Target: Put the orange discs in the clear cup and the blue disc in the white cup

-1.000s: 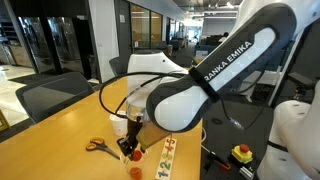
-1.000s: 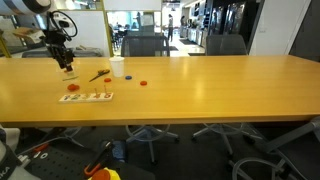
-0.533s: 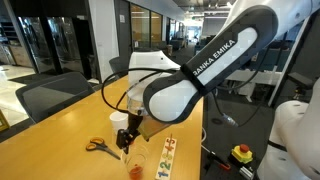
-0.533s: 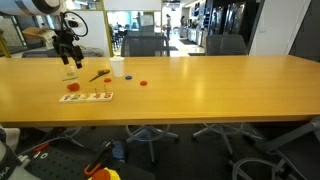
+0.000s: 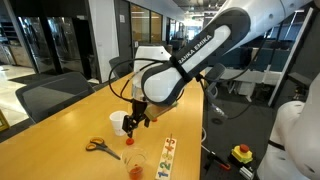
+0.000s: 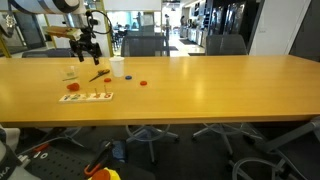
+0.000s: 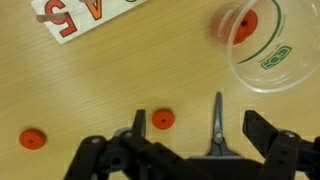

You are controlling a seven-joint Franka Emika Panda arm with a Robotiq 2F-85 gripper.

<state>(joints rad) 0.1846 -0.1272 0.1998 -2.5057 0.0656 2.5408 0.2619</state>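
Observation:
The robot should next lower its open gripper onto the orange disc beside the scissors' blades, with its fingers around the disc's rim, because the disc lies on the tabletop outside the clear cup (image 7: 262, 40).
The clear cup (image 7: 262, 40) stands on the wooden table with one orange disc (image 7: 245, 22) inside it; it also shows in both exterior views (image 5: 136, 165) (image 6: 70, 74). Two more orange discs (image 7: 162, 119) (image 7: 33, 139) lie flat on the table. My gripper (image 7: 200, 128) hangs open and empty above the table, over the scissors (image 7: 217, 125) and away from the cup. It shows in both exterior views (image 5: 133, 120) (image 6: 88, 48). The white cup (image 6: 118, 67) (image 5: 119, 120) stands past the scissors. A small blue disc (image 6: 128, 79) and another orange disc (image 6: 143, 84) lie close to it.
Orange-handled scissors (image 5: 100, 146) lie between the two cups. A white number board (image 7: 80, 12) (image 6: 87, 97) lies near the clear cup. Office chairs stand along the table's far side (image 6: 150, 44).
My gripper has gone from half open low over the clear cup to wide open. It has risen and moved away towards the scissors and the white cup. The cup now holds an orange disc.

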